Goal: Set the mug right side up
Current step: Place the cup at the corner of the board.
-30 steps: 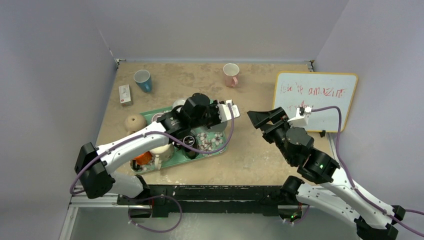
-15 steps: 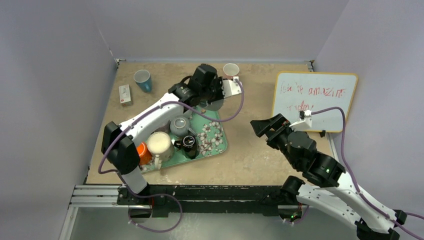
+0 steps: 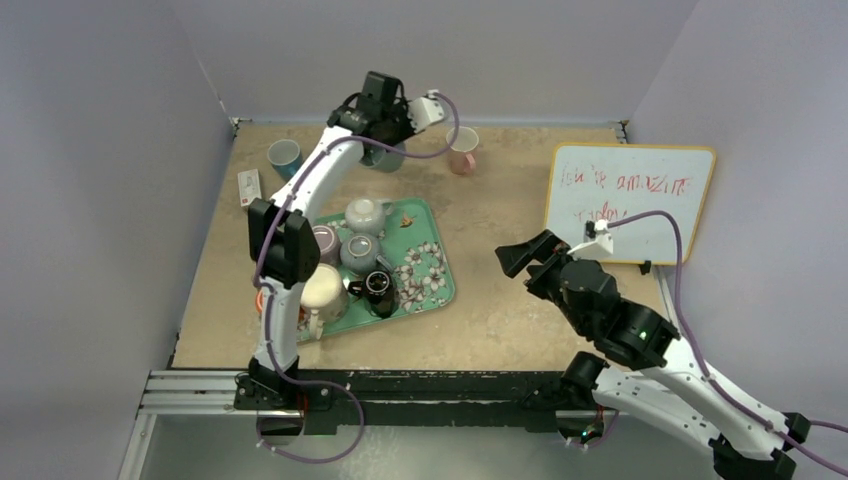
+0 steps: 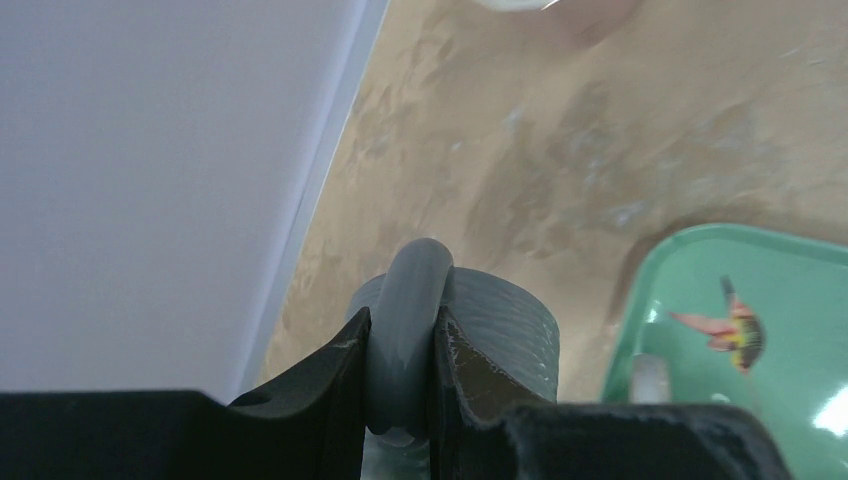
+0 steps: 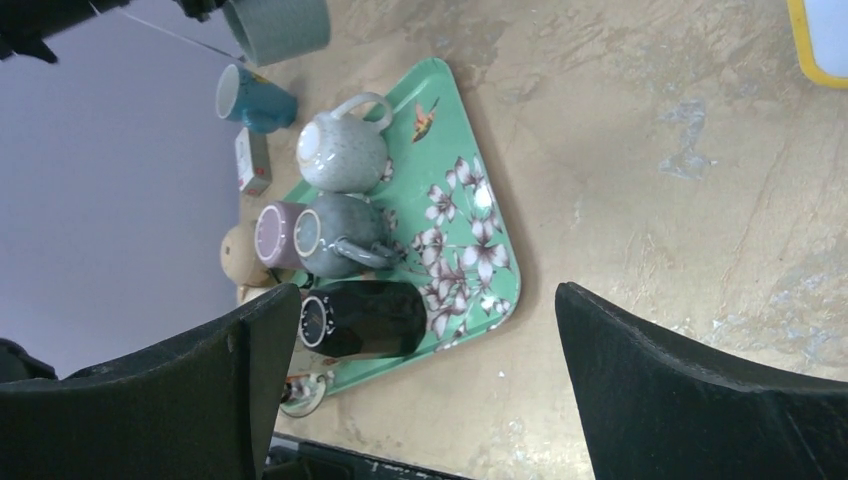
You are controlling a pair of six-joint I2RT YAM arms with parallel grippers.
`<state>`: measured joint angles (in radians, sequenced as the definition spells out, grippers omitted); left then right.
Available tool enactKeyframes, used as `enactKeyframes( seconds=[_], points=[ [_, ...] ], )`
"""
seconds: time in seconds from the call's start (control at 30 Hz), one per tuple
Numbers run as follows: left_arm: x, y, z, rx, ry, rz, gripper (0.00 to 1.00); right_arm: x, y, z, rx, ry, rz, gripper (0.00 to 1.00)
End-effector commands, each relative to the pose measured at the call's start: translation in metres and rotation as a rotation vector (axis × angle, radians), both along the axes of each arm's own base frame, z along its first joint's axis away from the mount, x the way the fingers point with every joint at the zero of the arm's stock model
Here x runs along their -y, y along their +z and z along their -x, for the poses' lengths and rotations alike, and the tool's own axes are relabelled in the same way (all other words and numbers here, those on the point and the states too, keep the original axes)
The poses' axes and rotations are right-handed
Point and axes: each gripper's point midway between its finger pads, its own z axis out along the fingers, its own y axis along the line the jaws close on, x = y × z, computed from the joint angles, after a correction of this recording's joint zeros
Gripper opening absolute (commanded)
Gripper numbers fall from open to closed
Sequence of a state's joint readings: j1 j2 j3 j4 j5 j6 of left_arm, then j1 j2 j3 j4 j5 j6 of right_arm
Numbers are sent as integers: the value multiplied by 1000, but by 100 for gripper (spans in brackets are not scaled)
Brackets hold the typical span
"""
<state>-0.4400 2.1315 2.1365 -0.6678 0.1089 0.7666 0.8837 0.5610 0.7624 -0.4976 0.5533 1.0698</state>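
Observation:
The mug (image 3: 386, 158) still hangs in the air, so my left gripper shifts toward the blue cup and lowers the mug onto bare table beyond the tray (image 3: 436, 292) next.
The mug (image 3: 386, 158) is grey and ribbed and hangs over the back of the table, beyond the green tray (image 3: 436, 292). My left gripper (image 3: 384, 140) is shut on its handle (image 4: 405, 325), one finger on each side of the loop. The right wrist view catches the mug (image 5: 278, 25) at the top edge, clear of the tray (image 5: 497, 262). Which way its mouth faces I cannot tell. My right gripper (image 3: 520, 255) stands open and empty over bare table right of the tray, and in its own view the right gripper (image 5: 425, 330) holds nothing.
The tray carries several mugs: a speckled grey one (image 3: 365, 213), a darker grey one (image 3: 358, 252), a purple one (image 3: 325, 243), a black one (image 3: 378, 287) upside down and a cream one (image 3: 322, 290). A blue cup (image 3: 284, 158), a pink cup (image 3: 462, 150), a small box (image 3: 248, 188) and a whiteboard (image 3: 630, 200) stand around.
My left arm has swung from over the tray to the back of the table, carrying the grey mug with it. The right arm has drawn back slightly.

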Motion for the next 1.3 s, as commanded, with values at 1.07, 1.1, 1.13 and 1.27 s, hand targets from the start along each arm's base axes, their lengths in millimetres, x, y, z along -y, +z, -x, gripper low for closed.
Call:
enactKeyframes(
  seconds=[1.07,1.1,1.13,1.27],
  points=[
    [-139,-101,-84,-89,266,-149,0,-33,-36,-31,-55,10,154,99],
    [-135,-102,-87,-73,249,-136,0,-32,-37,-32,-54,6,158,99],
    [-131,-102,-89,-60,238,-112,0,-32,-37,-32,-55,4,159,99],
    [-131,-105,-101,-6,246,-102,0,-33,-42,-32,-59,4,159,99]
  ],
)
